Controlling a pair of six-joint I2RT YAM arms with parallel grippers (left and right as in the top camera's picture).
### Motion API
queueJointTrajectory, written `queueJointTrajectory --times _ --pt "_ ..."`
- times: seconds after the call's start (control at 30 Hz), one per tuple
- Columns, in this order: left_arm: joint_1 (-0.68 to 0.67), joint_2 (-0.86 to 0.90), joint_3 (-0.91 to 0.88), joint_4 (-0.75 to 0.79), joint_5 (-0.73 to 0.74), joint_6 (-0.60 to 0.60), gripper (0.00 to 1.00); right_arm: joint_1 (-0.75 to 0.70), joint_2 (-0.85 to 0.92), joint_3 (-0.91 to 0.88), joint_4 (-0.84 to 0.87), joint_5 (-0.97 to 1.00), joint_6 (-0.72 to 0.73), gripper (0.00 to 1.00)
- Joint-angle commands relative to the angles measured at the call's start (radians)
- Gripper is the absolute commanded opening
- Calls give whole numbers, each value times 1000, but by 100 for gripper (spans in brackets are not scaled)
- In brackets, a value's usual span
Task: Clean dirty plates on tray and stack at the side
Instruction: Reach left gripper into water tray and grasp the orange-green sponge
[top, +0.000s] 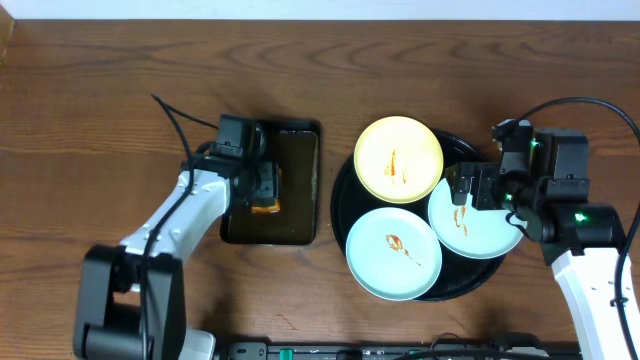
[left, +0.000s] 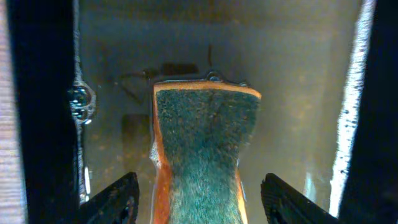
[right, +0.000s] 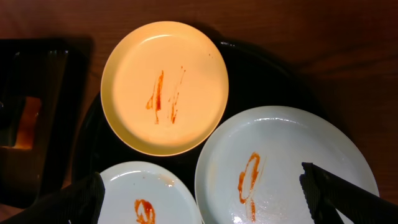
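Note:
Next, my right gripper will move outward and down onto the rim of the yellow plate (right: 165, 87) by the gap, as bare tray beside the plate leaves room for a finger.
The round black tray (top: 341, 203) holds three plates, each with orange-red sauce smears: a pale yellow one (top: 398, 158) at the back, a mint-white one (top: 394, 252) at the front and a mint-white one (top: 478, 228) at the right. My right gripper (top: 468, 188) hangs open and empty above the right mint plate (right: 292, 162). The yellow plate (right: 165, 87) and the front mint plate (right: 146, 196) also show in the right wrist view, past the right gripper (right: 214, 199). My left gripper (left: 199, 205) is open, its fingers either side of a green-and-orange sponge (left: 202, 155), not touching it.
The sponge (top: 266, 200) lies in a rectangular black tray (top: 318, 185) of brownish water, left of the round tray. Bare wooden table (top: 100, 120) lies all around. Cables run by both arms.

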Motion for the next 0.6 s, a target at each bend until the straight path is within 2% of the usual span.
queueJointTrajectory --times 0.0,0.17,0.37,0.47,0.53,0.57 --pt "-2 34 21 10 5 6 60 -14 0 25 -2 -8 -2 99" --pt "-2 60 21 24 5 6 56 -14 0 25 -1 -8 -2 99" --pt "-21 82 21 24 6 5 42 -14 0 25 -2 -8 -2 99" --pt "-47 82 20 25 -23 5 29 -14 0 25 -2 -8 -2 99" --pt "-60 82 20 23 -59 5 12 -14 0 25 -4 -8 -2 99" --pt "-61 82 20 23 -59 5 8 -14 0 25 -5 -8 -2 99"
